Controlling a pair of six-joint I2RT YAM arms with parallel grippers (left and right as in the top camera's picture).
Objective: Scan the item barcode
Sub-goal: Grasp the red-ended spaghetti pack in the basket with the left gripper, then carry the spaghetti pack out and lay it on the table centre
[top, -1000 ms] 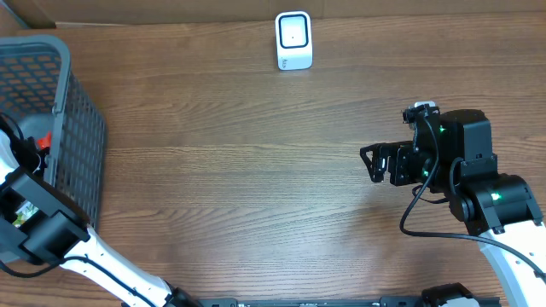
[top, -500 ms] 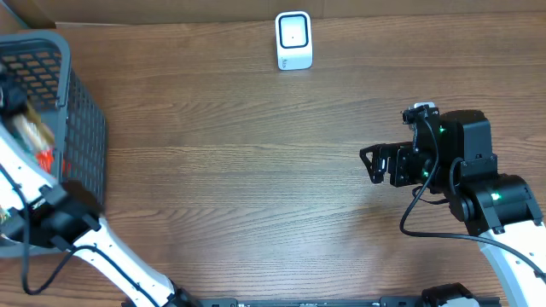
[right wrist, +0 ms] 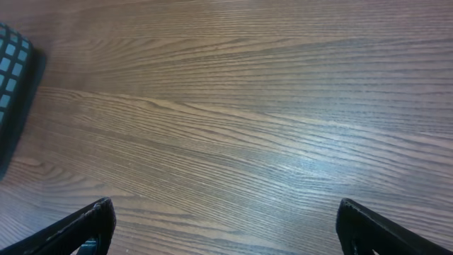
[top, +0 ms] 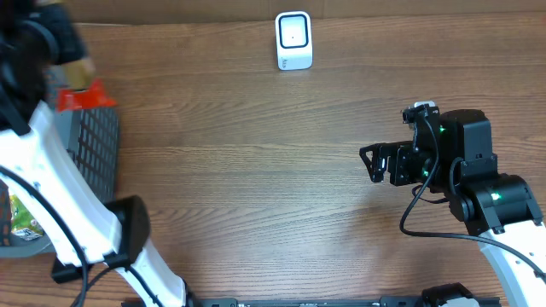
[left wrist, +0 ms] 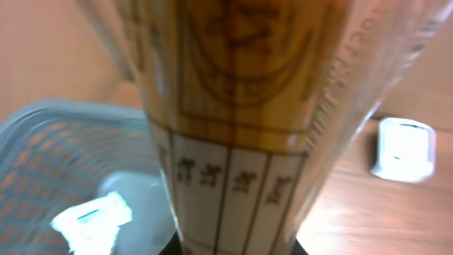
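The robot's left gripper will next swing away from the basket and lower the item onto the wood near the scanner, where the bare table has room for it.
My left gripper (top: 61,47) is raised over the table's far left corner, blurred, and shut on the item (top: 82,92), a tan and brown packet in clear wrap with a red end. In the left wrist view the item (left wrist: 241,120) fills the middle, standing up from between the jaws (left wrist: 237,249). No barcode shows on it. The white scanner (top: 293,40) stands upright at the back centre, and the left wrist view has the scanner (left wrist: 403,149) at its right. My right gripper (top: 372,163) hangs open over bare wood at the right; its fingers (right wrist: 92,223) are spread wide with nothing between them.
A grey mesh basket (top: 95,145) sits at the left edge below the lifted item, and in the left wrist view the basket (left wrist: 56,142) holds a white packet (left wrist: 92,216). Another colourful pack (top: 21,217) lies in it. Bare wood runs between the basket and the right arm.
The left arm has risen out of the basket with the item and swung toward the back of the table. The right arm has not moved.
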